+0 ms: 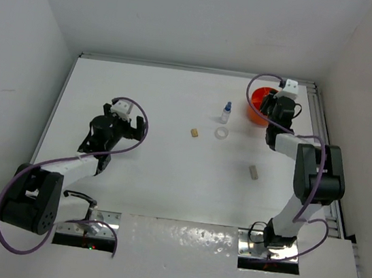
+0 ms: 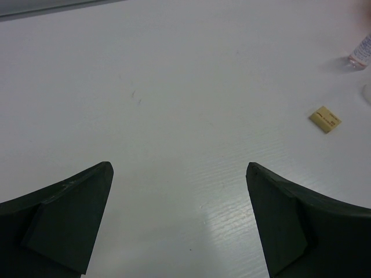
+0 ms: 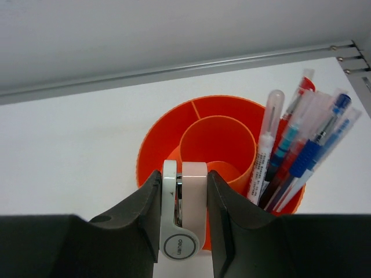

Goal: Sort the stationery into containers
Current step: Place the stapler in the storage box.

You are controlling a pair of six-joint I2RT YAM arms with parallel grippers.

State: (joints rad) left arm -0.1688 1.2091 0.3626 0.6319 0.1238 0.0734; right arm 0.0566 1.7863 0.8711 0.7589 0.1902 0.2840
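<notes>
Pens fill one section of the tub, so my right gripper will turn toward the blue-capped bottle, lower the stapler into the tub's near bottle-side section and let go.
The round orange tub with inner dividers stands at the far right of the table. Several pens stand in its right compartment. My right gripper hovers over the tub's near rim, shut on a small white-and-pink stapler held upright. My left gripper is open over bare table at the left, with nothing between its fingers. A tan eraser, a clear tape ring, a blue-capped bottle and a grey eraser lie mid-table.
White walls enclose the table on the left, back and right. A metal rail runs along the back edge just behind the tub. The right arm's elbow rises beside the right wall.
</notes>
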